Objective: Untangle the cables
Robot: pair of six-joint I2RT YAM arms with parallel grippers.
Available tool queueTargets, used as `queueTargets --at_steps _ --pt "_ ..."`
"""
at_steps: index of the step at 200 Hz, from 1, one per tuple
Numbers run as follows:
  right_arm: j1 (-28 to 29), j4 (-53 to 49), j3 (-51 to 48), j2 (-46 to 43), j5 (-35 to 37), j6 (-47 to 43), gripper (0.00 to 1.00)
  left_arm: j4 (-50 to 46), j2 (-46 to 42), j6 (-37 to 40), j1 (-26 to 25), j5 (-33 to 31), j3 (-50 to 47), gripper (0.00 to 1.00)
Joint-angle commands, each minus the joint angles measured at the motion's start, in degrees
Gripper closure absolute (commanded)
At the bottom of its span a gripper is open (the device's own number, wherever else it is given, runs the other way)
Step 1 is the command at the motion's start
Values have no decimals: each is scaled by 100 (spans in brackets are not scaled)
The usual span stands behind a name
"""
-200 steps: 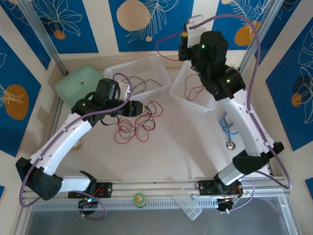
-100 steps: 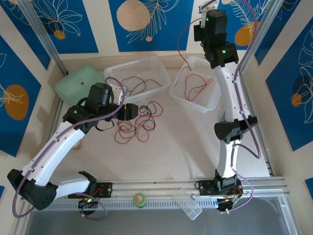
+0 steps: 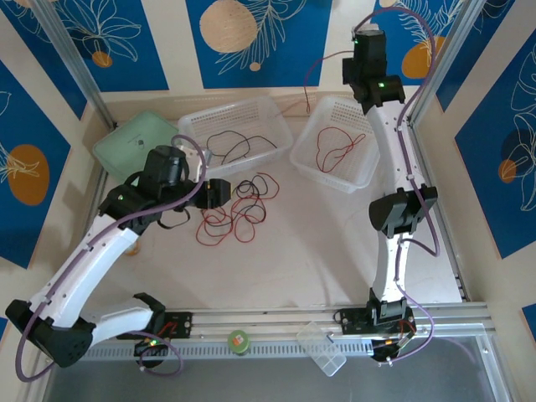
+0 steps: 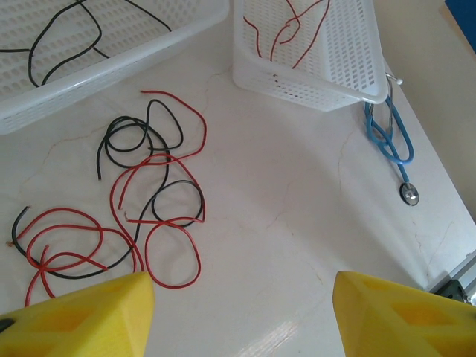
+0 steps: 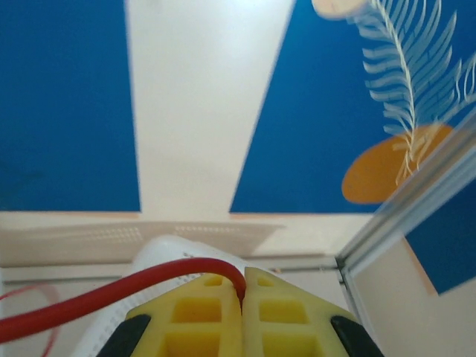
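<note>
My right gripper needs to move back and down, fingers tilting downward, over the mesh basket's bottom, to release the red cable where another red one already lies.
A tangle of thin red and black cables (image 3: 239,211) lies on the white table, also seen from the left wrist as the loose loops (image 4: 149,193). My left gripper (image 3: 226,192) hovers just left of the tangle, open, its yellow fingers (image 4: 82,316) wide apart with bare table between them. My right gripper (image 3: 360,46) is raised high near the back wall, shut on a red cable (image 5: 149,286) that hangs in a loop (image 3: 306,88) toward the baskets. Another red cable (image 3: 335,151) lies in the right basket. A black cable (image 3: 234,142) lies in the left basket.
Two white mesh baskets stand at the back, the left one (image 3: 276,113) and the right one (image 3: 360,176). A green box (image 3: 126,142) stands far left. A blue stethoscope (image 4: 390,141) lies beside the right basket. A small jar (image 3: 239,341) and a clear box (image 3: 322,347) rest on the front rail.
My right arm has moved to the right and down, bringing the red cable toward the right basket. My left gripper has drawn back a little to the left and opened wider.
</note>
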Motion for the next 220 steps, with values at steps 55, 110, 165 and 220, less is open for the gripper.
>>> queueTargets --at_steps 55,110,165,220 --pt "-374 435 -1307 -470 -37 870 100 -298 -192 -75 -33 -270 -33 36" --pt "-422 822 -2655 -770 -126 1107 100 -275 -218 -136 -35 -299 -90 36" --pt "-368 731 -3743 -530 -157 1637 100 -626 -153 -250 -33 -747 -101 35" --pt "-337 350 -4134 -663 -514 2022 65 -904 187 -489 -7 -1054 -229 35"
